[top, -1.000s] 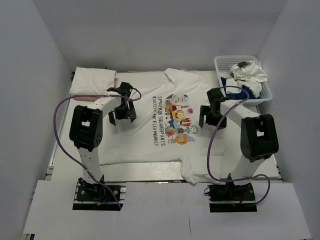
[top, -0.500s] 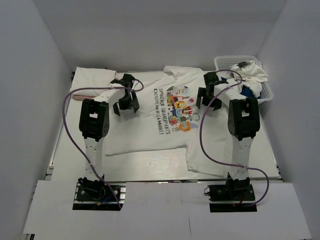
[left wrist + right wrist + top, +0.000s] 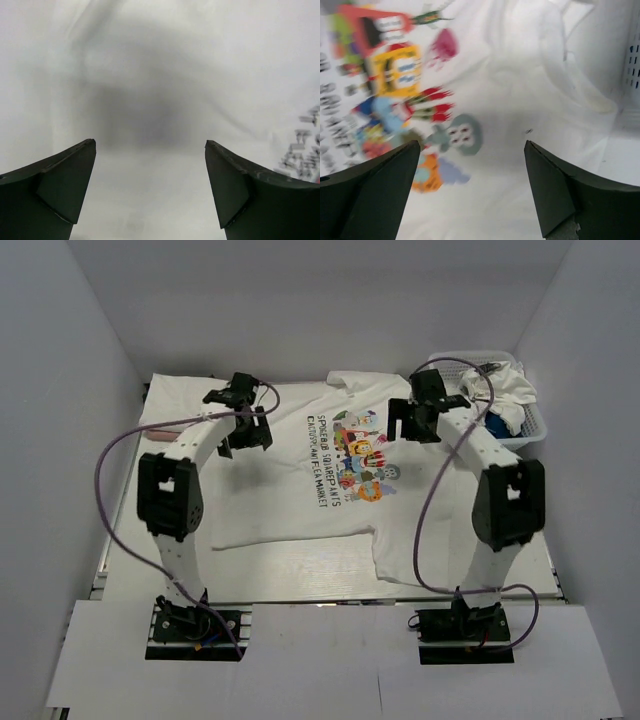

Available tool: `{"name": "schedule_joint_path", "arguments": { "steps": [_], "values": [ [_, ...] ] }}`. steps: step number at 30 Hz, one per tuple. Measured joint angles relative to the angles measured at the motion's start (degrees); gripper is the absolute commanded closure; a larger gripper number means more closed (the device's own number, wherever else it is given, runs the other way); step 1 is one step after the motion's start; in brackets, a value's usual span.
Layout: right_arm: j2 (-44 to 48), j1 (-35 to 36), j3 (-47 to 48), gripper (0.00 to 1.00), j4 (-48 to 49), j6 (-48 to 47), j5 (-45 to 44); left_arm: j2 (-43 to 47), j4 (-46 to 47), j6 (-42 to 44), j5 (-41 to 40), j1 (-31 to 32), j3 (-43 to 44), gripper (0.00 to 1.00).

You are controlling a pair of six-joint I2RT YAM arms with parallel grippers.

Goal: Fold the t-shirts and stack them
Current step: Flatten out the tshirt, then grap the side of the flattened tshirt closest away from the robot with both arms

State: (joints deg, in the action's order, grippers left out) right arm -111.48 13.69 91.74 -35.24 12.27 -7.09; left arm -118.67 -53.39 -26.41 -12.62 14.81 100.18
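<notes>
The shirt's near hem corner lies back of my left gripper, exposed against the bare tabletop. My left gripper will next move back and down and close on it.
A white t-shirt with a colourful cartoon print and dark lettering lies spread flat on the table. My left gripper is open just above the plain white cloth left of the lettering, and it holds nothing in the left wrist view. My right gripper is open above the shirt at the print's right edge, and it is empty in the right wrist view, where the print shows. A folded white shirt with a pale pink edge lies at the back left.
A white plastic basket stands at the back right with crumpled white shirts in it; its wall shows in the right wrist view. Grey walls enclose the table on three sides. Purple cables loop from both arms.
Both arms have reached toward the back of the table, and both grippers now hang over the shirt's upper part. The shirt has slid a little toward the back.
</notes>
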Motion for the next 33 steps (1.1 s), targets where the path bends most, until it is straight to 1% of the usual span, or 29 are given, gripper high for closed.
{"name": "schedule_joint_path", "arguments": {
  "steps": [2, 4, 6, 9, 12, 14, 17, 18, 21, 22, 26, 30, 31, 33],
  "values": [
    [7.1, 1.6, -3.58, 0.1, 1.38, 0.22, 1.18, 7.76, 0.35, -1.49, -0.07, 0.0, -4.66, 0.0],
    [14.84, 3.26, -8.52, 0.1, 3.74, 1.36, 2.84, 17.07, 0.09, -3.85, -0.02, -0.02, -11.65, 0.0],
    [23.02, 4.09, -14.49, 0.1, 5.29, 3.41, 4.15, 27.02, -1.07, -7.23, -0.04, -0.11, -19.65, 0.0],
    [34.12, 3.58, -25.49, 0.1, 7.69, 8.39, 4.39, 37.55, -4.79, -13.57, -0.37, -0.46, -30.75, 0.0],
    [44.19, 2.95, -37.27, 0.1, 6.82, 13.33, 3.96, 42.38, -7.89, -19.63, -0.11, -1.36, -42.58, 0.0],
    [49.99, 2.93, -43.69, 0.1, 4.79, 16.39, 3.1, 42.21, -9.44, -23.1, 0.42, -2.36, -49.57, 0.0],
    [58.12, 2.95, -50.42, 0.1, 0.11, 20.35, 1.16, 41.59, -9.64, -27.71, 1.77, -4.48, -56.87, 0.05],
    [60.24, 2.95, -51.45, 0.1, -1.88, 21.38, 0.5, 41.79, -9.16, -28.96, 2.29, -5.16, -58.07, 0.09],
    [63.78, 2.93, -52.85, 0.1, -5.55, 23.69, -0.81, 42.07, -6.58, -31.36, 3.67, -6.99, -59.08, 0.12],
    [64.37, 2.93, -53.24, 0.1, -6.45, 24.26, -0.94, 41.86, -5.51, -31.98, 4.13, -7.45, -59.01, 0.15],
    [64.61, 2.93, -55.1, 0.1, -10.47, 25.77, -0.63, 41.16, -2.86, -33.88, 4.94, -8.74, -58.27, 0.16],
    [65.75, 2.93, -57.33, 0.1, -13.79, 26.6, 0.28, 44.44, -1.42, -34.95, 5.16, -9.33, -58.23, 0.19],
    [66.62, 2.93, -58.25, 0.1, -14.36, 26.88, 0.46, 45.4, -1.18, -35.21, 5.05, -9.51, -58.23, 0.23],
    [68.35, 2.97, -59.63, 0.1, -15.69, 27.76, 0.57, 46.4, -0.55, -35.87, 4.72, -9.77, -58.25, 0.26]
  ]
}}
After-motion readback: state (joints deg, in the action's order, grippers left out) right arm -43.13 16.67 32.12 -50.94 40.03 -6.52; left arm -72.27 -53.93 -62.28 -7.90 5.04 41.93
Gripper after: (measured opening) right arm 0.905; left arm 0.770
